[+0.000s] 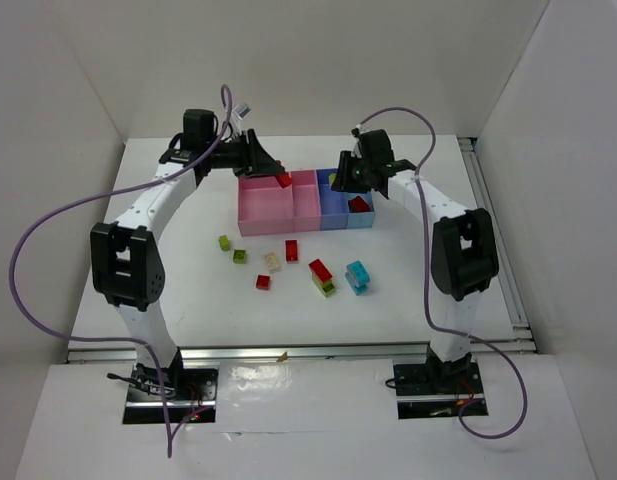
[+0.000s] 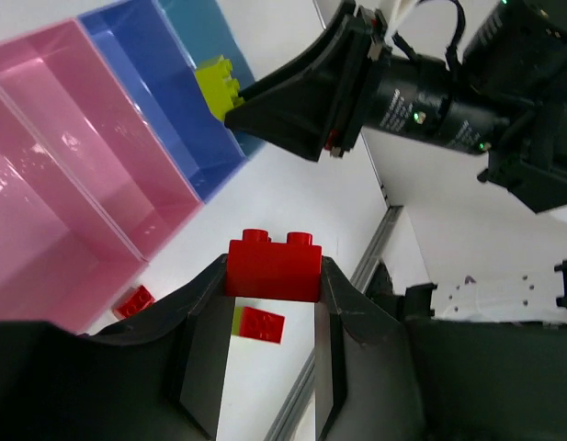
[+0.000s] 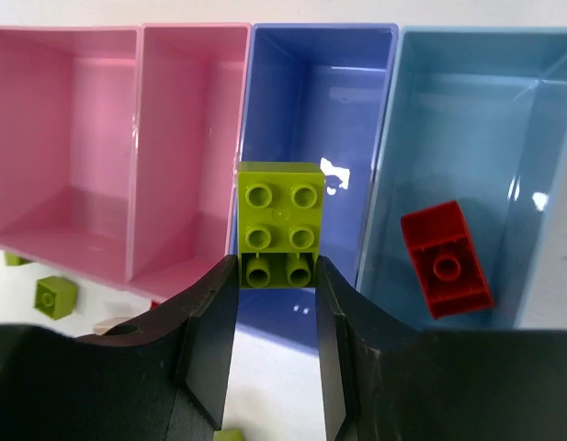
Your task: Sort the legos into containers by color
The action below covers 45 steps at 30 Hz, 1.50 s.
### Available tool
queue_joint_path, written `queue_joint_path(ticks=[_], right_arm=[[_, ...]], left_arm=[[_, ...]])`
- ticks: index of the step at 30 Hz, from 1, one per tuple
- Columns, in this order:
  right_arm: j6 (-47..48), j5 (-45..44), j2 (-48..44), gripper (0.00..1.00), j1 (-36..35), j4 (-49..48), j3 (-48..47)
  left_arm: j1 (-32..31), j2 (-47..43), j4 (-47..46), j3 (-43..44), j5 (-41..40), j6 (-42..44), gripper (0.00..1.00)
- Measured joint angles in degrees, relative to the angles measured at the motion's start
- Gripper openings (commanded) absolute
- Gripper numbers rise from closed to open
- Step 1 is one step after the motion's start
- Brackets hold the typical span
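My left gripper moves its red lego over the light blue bin (image 1: 360, 219) (image 2: 208, 35) next, to its right in the top view, and releases the lego there.
The containers are a joined row: a wide pink bin (image 1: 260, 212), a narrow pink bin (image 1: 306, 207), a blue bin (image 1: 332, 210) and a light blue bin (image 1: 361, 217). My left gripper (image 2: 274, 272) is shut on a red lego (image 2: 274, 266) and hovers over the wide pink bin's far right corner (image 1: 284, 181). Over the blue bin (image 3: 315, 101), my right gripper (image 3: 277, 272) is shut on a yellow-green lego (image 3: 281, 223). One red lego (image 3: 446, 259) lies in the light blue bin (image 3: 467, 119). The pink bins (image 3: 62, 119) hold nothing I can see.
Loose legos lie on the table in front of the bins: two yellow-green (image 1: 225, 242) (image 1: 240, 257), a beige (image 1: 272, 262), two red (image 1: 291, 250) (image 1: 263, 282), a red-on-green stack (image 1: 322, 276) and a cyan one (image 1: 359, 276). White walls enclose the table.
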<state>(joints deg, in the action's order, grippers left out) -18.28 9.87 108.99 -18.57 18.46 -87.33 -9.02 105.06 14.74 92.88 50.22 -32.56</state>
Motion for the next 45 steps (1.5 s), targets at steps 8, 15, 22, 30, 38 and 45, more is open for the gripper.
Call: queue_joint_path(ticks=[8, 15, 22, 30, 38, 45], right_arm=[[2.3, -1.9, 6.8, 0.42, -1.6, 3.2, -7.1], [3.0, -2.4, 8.8, 0.76, -1.6, 5.7, -10.3], [2.0, -9.6, 3.0, 0.59, -1.5, 6.6, -8.9], [-5.1, -26.4, -24.4, 0.69, 1.4, 4.8, 13.0], [-9.6, -33.7, -35.5, 0.71, 2.4, 5.8, 20.4], [-10.4, -36.0, -37.2, 0.71, 2.5, 7.7, 20.9]], left_arm=[[-1.6, 6.7, 0.7, 4.3, -2.1, -2.2, 0.00], [-3.1, 8.9, 0.1, 7.4, -2.1, -4.1, 0.00], [-5.0, 13.6, -3.1, 13.2, -2.4, -7.3, 0.00], [-12.1, 28.9, -6.1, 33.0, -9.2, -15.8, 0.00], [-17.4, 39.6, -11.4, 42.0, -17.7, -21.9, 0.00], [-19.0, 44.4, -13.9, 43.9, -22.8, -23.6, 0.10]])
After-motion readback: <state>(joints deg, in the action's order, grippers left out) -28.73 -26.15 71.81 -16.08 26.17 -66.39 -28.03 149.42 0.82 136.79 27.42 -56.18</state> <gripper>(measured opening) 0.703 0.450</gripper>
